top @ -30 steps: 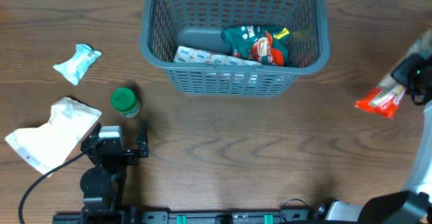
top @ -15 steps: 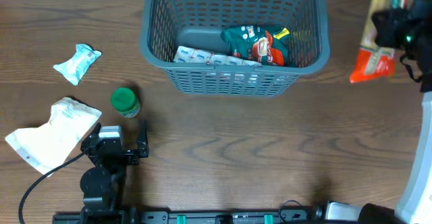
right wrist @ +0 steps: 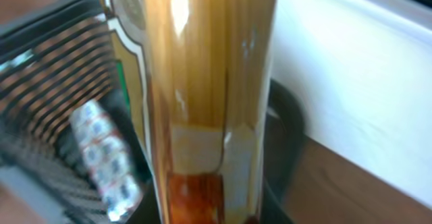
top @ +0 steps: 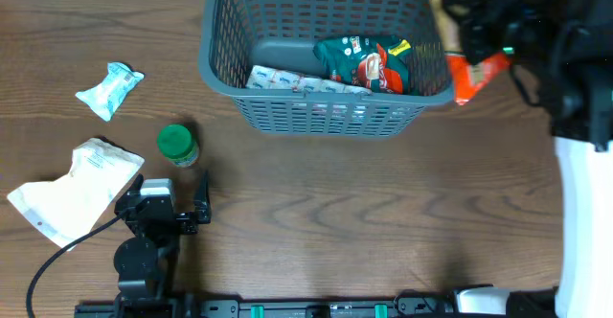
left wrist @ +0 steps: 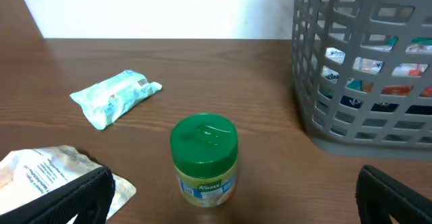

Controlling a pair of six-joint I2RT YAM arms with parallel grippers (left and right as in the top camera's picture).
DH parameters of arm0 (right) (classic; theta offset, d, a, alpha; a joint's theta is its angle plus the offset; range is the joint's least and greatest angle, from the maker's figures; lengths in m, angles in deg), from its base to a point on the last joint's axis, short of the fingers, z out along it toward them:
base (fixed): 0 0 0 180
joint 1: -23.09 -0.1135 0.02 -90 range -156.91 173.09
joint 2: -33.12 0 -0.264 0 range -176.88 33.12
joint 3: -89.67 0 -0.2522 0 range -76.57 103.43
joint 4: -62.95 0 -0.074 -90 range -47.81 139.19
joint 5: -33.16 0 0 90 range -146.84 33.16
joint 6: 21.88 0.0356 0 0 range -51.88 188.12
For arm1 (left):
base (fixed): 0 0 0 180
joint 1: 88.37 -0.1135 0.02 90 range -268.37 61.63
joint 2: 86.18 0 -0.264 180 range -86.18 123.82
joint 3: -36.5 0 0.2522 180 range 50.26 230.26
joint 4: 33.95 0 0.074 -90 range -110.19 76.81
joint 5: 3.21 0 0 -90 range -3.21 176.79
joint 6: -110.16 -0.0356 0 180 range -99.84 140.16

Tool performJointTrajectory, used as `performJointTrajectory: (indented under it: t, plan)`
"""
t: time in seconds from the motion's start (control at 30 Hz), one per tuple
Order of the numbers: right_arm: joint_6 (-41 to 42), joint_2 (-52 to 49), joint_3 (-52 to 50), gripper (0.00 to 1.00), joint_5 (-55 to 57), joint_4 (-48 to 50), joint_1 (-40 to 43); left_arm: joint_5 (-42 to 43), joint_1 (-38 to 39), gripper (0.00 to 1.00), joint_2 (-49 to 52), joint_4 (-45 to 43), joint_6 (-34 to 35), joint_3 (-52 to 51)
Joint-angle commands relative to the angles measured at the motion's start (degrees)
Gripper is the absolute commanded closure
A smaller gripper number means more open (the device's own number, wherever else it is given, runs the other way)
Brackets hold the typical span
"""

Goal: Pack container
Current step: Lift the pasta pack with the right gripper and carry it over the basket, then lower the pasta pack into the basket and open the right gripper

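Observation:
Next, my right gripper moves to the left in the overhead view and down over the snack bag (top: 369, 61), since the packet still hangs across the container's rim.
The container (top: 326, 96), a dark grey lattice basket, stands at the back centre. It holds a green and red snack bag (top: 369, 61) and a white patterned packet (top: 287, 80). My right gripper (top: 484, 26) is shut on a long clear pasta packet with an orange end (top: 471, 74), held in the air over the container's right rim. The packet (right wrist: 202, 82) fills the right wrist view, with the container's wall (right wrist: 54, 69) to its left. My left gripper (top: 168, 198) is open and empty, low over the table just short of a green-lidded jar (left wrist: 204, 158).
The green-lidded jar (top: 177, 146) stands left of the container (left wrist: 364, 116). A pale teal packet (top: 110, 88) lies at the far left and shows in the left wrist view (left wrist: 115, 97). A white pouch (top: 72, 189) lies beside the left gripper.
My right gripper has carried the pasta packet up and to the left, from the table's right side to over the container's right rim. The left arm has not moved.

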Motion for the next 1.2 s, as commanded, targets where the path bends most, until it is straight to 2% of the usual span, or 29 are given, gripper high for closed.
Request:
performJointTrajectory:
  t: [0.0, 0.13, 0.53, 0.67, 0.8, 0.97, 1.17]
  plan:
    - [-8.1, -1.9, 2.4, 0.99, -5.0, 0.8, -2.9, -0.7, 0.1, 0.01, -0.3, 0.4, 0.5, -1.4]
    - [-10.6, -4.3, 2.4, 0.99, -9.6, 0.2, -3.1, -0.7, 0.1, 0.01, -0.3, 0.4, 0.5, -1.4]
    - [-21.0, -8.5, 2.4, 0.99, -14.3, -4.8, -3.1, -0.7, 0.1, 0.02, -0.3, 0.4, 0.5, -1.4]
    - [-22.0, -8.9, 2.4, 0.99, -18.9, -4.8, -3.1, -0.7, 0.1, 0.01, -0.3, 0.4, 0.5, -1.4]
    - [-22.5, -8.9, 3.3, 0.99, -17.8, -4.2, -3.8, -0.7, 0.1, 0.01, -0.3, 0.4, 0.5, -1.4]
    - [-20.0, -9.5, 6.7, 0.99, -8.1, -3.0, -5.7, -0.7, 0.1, 0.01, -0.3, 0.4, 0.5, -1.4]
    - [-10.6, -14.2, 14.3, 0.99, -3.1, -2.2, -5.9, -0.7, 0.1, 0.01, -0.3, 0.4, 0.5, -1.4]
